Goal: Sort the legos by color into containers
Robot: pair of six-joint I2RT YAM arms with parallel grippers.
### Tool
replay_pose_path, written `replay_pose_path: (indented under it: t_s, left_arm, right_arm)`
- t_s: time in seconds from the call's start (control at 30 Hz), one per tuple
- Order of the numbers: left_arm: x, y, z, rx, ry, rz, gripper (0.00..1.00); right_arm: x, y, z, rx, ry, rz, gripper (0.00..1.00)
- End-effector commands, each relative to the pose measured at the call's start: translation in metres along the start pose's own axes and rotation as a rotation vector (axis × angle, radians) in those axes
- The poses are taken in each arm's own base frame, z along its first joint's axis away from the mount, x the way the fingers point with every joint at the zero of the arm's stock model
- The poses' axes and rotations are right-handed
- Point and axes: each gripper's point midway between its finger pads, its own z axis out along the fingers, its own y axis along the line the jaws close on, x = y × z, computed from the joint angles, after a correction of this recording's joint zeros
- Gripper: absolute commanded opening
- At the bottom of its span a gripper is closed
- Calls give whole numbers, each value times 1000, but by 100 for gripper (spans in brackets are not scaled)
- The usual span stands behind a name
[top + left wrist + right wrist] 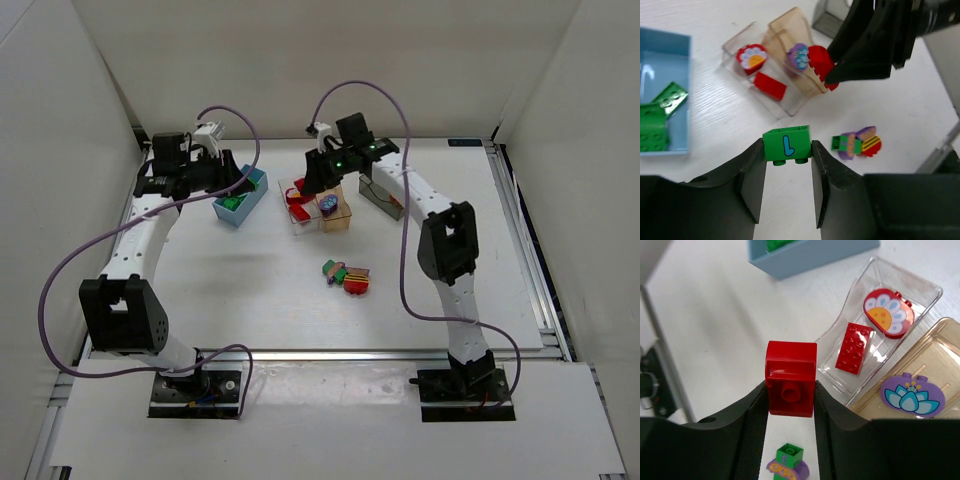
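I need to lower the red lego in my right gripper next into the clear container's bare near end (309,224) (840,385) below and release it there, because that container holds red pieces.
My left gripper (787,150) is shut on a green lego marked with a blue L (787,143), held in the air beside the light blue container (677,45), which holds green legos (655,125). My right gripper (790,390) is shut on a red lego (791,377), hanging by the near-left edge of the clear container (927,287). That container holds a flat red lego (855,347) and a red flower piece (888,312). A purple flower piece (912,395) lies in the peach container (942,342). Several loose legos (347,276) lie mid-table.
The smoky grey container (383,195) stands right of the peach one, behind the right arm (445,240). All the containers sit in a row at the back of the white table (250,290). White walls close in the left, back and right sides.
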Motion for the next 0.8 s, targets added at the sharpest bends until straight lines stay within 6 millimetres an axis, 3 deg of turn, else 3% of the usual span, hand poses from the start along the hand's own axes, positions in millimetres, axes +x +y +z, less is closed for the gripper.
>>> replay_pose_path:
  t_s: [0.0, 0.1, 0.3, 0.33, 0.47, 0.67, 0.77]
  left_arm:
    - [-18, 16, -19, -172, -45, 21, 10]
    - [-18, 32, -24, -219, -48, -3, 10]
    - [-23, 38, -25, -233, -51, 10, 10]
    - [-22, 40, -24, -238, -48, 8, 10]
    - [-22, 46, -20, -248, -39, 16, 10]
    - [-17, 63, -3, -243, -2, 23, 10]
    - [-9, 82, 13, -257, 34, -12, 10]
  right_arm:
    - [6, -30, 13, 157, 31, -56, 0]
    - [18, -37, 28, 166, 60, -55, 0]
    - [33, -58, 43, 195, 96, -73, 8]
    - [33, -59, 43, 196, 97, -83, 19]
    - [41, -55, 52, 158, 118, -96, 45]
    - [32, -32, 50, 64, 95, -129, 72]
    - [16, -14, 42, 11, 56, -156, 75]
